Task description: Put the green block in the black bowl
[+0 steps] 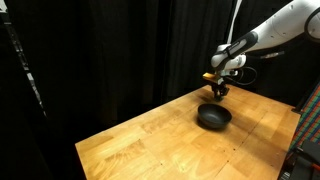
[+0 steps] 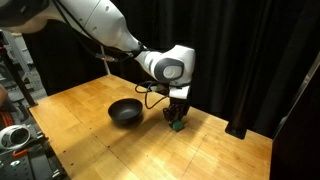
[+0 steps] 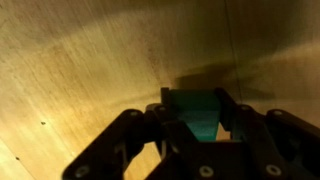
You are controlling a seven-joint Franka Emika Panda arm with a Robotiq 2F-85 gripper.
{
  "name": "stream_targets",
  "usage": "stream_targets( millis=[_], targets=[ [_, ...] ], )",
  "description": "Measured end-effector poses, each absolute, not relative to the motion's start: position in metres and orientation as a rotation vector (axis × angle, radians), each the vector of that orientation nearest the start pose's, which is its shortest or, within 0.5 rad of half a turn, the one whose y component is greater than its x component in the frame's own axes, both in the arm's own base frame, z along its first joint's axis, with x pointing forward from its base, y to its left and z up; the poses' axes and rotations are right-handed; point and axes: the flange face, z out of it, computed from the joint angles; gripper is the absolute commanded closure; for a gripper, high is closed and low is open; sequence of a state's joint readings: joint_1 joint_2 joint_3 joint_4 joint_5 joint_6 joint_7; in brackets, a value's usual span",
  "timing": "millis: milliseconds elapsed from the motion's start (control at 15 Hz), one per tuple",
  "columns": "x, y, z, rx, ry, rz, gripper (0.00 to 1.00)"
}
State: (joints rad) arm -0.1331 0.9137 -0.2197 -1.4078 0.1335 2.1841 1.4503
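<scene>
My gripper is about to lift the green block and then cross over the hollow of the black bowl point(image 2: 125, 111), since the bowl's rim is higher than the block.
The green block point(image 3: 195, 112) is a small teal block sitting between my two fingers in the wrist view, and both dark fingers press against its sides. In an exterior view it shows as a tiny green spot point(image 2: 177, 126) at my fingertips, at or just above the wooden table. My gripper point(image 2: 177, 118) points straight down and is shut on the block. It also shows in an exterior view point(image 1: 218, 92). The black bowl point(image 2: 125, 111) is round, shallow and empty and stands on the table beside the gripper. In an exterior view the bowl point(image 1: 213, 118) lies just in front of the gripper.
The wooden table point(image 2: 140, 150) is backed by black curtains in both exterior views. A rack with equipment point(image 2: 20, 135) stands off one table corner. More gear point(image 1: 305, 140) stands at the table's edge.
</scene>
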Motion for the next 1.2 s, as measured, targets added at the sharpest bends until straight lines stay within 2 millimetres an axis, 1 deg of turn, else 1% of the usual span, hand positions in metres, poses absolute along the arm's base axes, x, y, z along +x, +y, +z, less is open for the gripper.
stream_targets(
  millis=[200, 333, 467, 600, 667, 733, 867, 933, 1000, 1133, 1200],
  targets=[
    [0.679, -0.188, 0.179, -1.979, 2.495, 0.155, 0.79],
    [0.669, -0.164, 0.195, -2.016, 2.419, 0.216, 0.79],
    [0.649, -0.141, 0.204, -2.089, 2.361, 0.313, 0.79],
    [0.623, -0.123, 0.205, -2.139, 2.346, 0.445, 0.79],
    [0.61, -0.116, 0.206, -2.159, 2.336, 0.5, 0.67],
    [0.598, -0.11, 0.205, -2.168, 2.319, 0.552, 0.79],
    [0.579, -0.099, 0.203, -2.15, 2.276, 0.631, 0.79],
    [0.571, -0.093, 0.202, -2.131, 2.247, 0.666, 0.29],
    [0.564, -0.087, 0.202, -2.111, 2.221, 0.695, 0.28],
    [0.555, -0.078, 0.203, -2.05, 2.184, 0.722, 0.15],
    [0.552, -0.075, 0.206, -2.017, 2.173, 0.724, 0.06]
  ],
)
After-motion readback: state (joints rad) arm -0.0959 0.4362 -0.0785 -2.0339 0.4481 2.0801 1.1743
